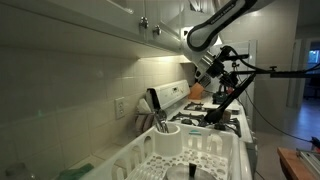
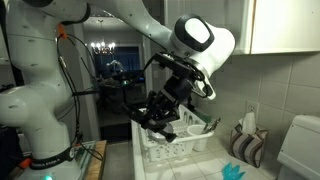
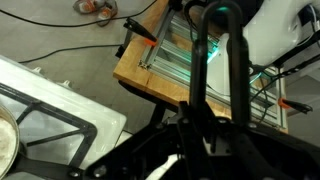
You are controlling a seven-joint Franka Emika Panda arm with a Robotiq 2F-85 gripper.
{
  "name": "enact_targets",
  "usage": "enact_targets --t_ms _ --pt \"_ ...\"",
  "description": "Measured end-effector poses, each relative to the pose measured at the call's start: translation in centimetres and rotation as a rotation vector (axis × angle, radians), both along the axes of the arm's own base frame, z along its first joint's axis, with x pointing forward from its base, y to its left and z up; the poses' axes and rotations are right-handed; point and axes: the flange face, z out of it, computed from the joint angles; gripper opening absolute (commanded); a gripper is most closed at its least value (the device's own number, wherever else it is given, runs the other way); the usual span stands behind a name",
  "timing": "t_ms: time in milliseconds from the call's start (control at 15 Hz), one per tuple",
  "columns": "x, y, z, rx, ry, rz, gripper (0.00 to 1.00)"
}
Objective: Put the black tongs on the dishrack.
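Observation:
The slanting tongs go down with my gripper next and tilt toward level over the stove-side end of the dishrack, since that end lies below my gripper.
My gripper (image 1: 224, 80) is shut on the black tongs (image 1: 222, 103) and holds them in the air, their long arms hanging down toward the stove side beyond the far end of the white dishrack (image 1: 150, 152). In an exterior view the gripper (image 2: 168, 100) holds the tongs (image 2: 160, 122) just above the near end of the dishrack (image 2: 197, 145). In the wrist view the gripper (image 3: 200, 140) is a dark mass at the bottom, and the two arms of the tongs (image 3: 238, 70) run up from it.
A white utensil cup (image 1: 166, 136) with utensils stands in the dishrack. A stove (image 1: 228, 124) lies behind the rack. A wooden cart (image 3: 150, 62) and cables stand on the floor. A blue cloth (image 2: 232, 172) and a white appliance (image 2: 300, 148) sit on the counter.

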Motion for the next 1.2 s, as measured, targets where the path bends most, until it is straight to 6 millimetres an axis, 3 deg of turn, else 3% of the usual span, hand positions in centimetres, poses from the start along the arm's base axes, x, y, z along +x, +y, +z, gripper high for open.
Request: enact_targets --t_ms 400,933,1200 --pt "-0.2 0.2 -0.1 -0.056 0.011 -0.022 0.03" --pt "0.2 5.2 -3.0 -0.168 -0.042 -0.014 0.03" --pt "-0.8 6.1 -3.8 -0.224 -0.098 -0.051 0.03"
